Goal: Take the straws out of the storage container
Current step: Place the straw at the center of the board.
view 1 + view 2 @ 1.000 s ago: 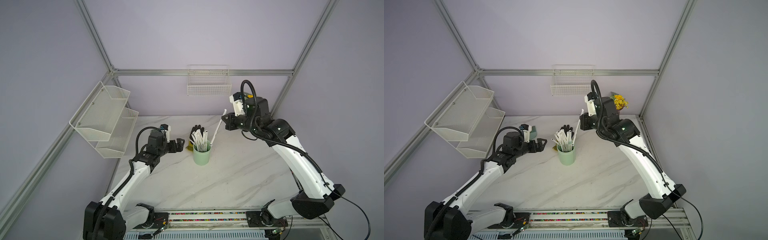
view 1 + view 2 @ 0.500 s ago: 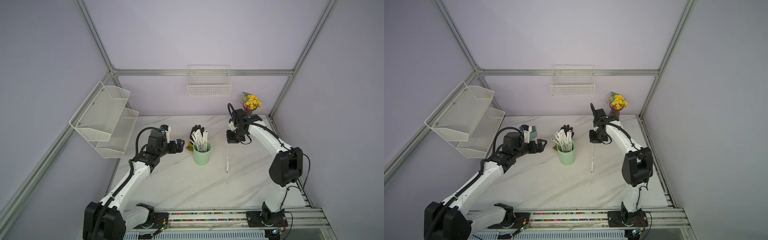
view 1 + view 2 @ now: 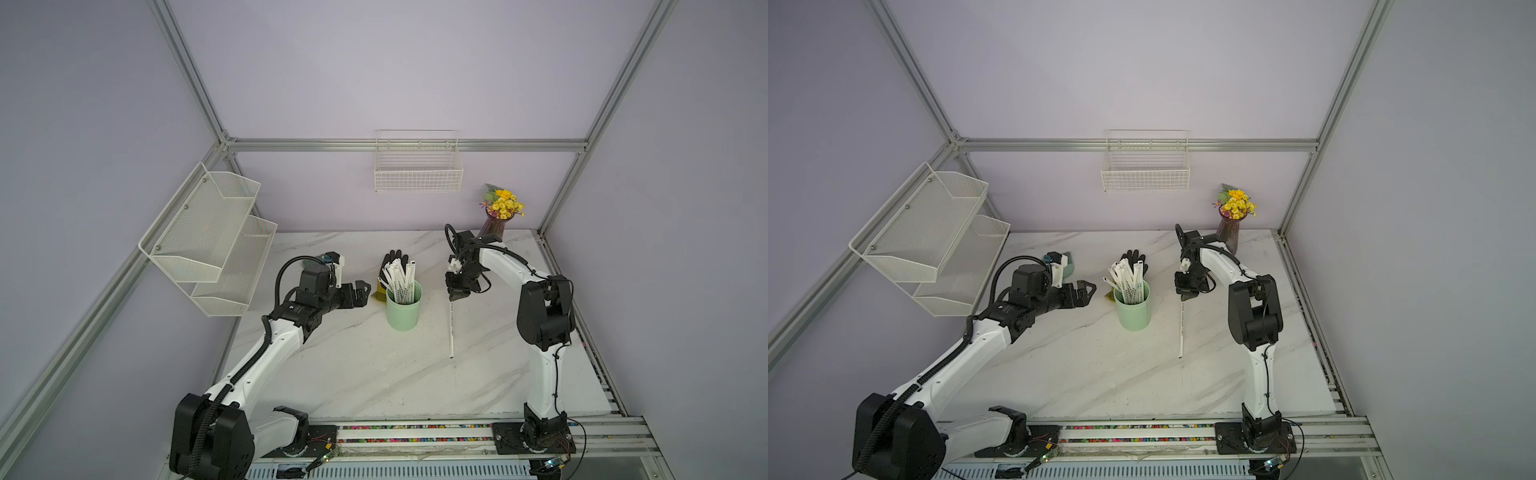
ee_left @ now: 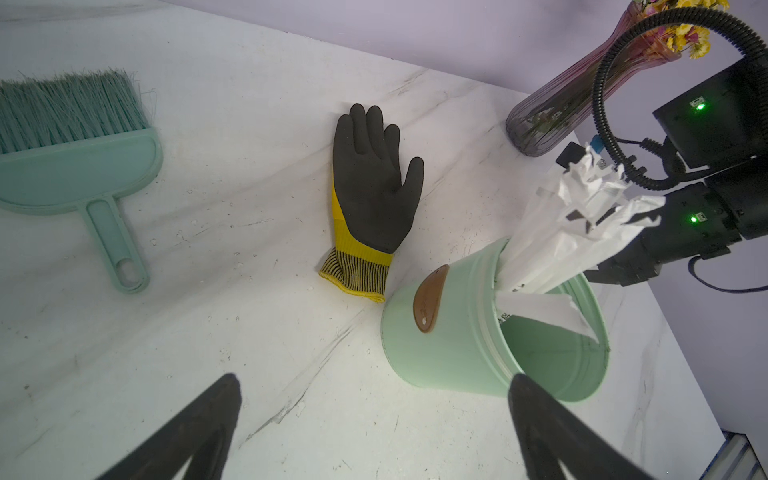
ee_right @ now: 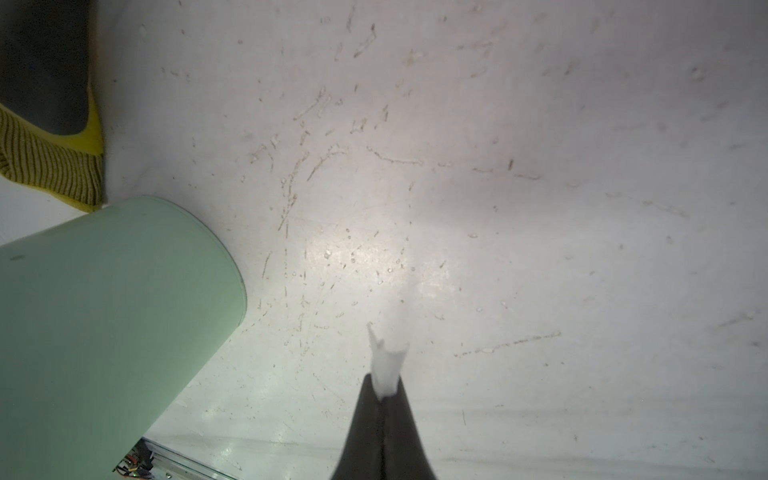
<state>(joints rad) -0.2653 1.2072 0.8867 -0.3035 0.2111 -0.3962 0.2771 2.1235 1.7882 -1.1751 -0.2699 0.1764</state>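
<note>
Next, my right gripper goes down to the bare table (image 3: 444,308) (image 5: 356,307) beside the cup and releases the straw's top end, since the gripper's fingers still hold it above the table.
The storage container (image 3: 403,316), a mint-green cup (image 3: 1133,313), stands mid-table with several white paper-wrapped straws (image 3: 399,278) fanning out of it (image 4: 561,232). To the right of the cup my right gripper (image 3: 455,296) is low over the table and shut on one straw (image 3: 451,332). That straw stretches from the jaws toward the table's front (image 3: 1181,332), and its torn end pokes past the fingertips (image 5: 386,361). My left gripper (image 3: 365,291) hovers left of the cup, open and empty (image 4: 374,382), one finger next to the cup wall (image 4: 449,345).
A black and yellow glove (image 3: 392,259) lies just behind the cup. A teal hand brush (image 4: 75,158) lies at the back left. A vase of yellow flowers (image 3: 496,220) stands at the back right. A wire basket (image 3: 417,166) and a mesh rack (image 3: 212,237) hang on the walls.
My right arm has swung down from high above the cup to low beside it, carrying the straw, and has kept sinking toward the table over the last half second. The left arm has not moved.
</note>
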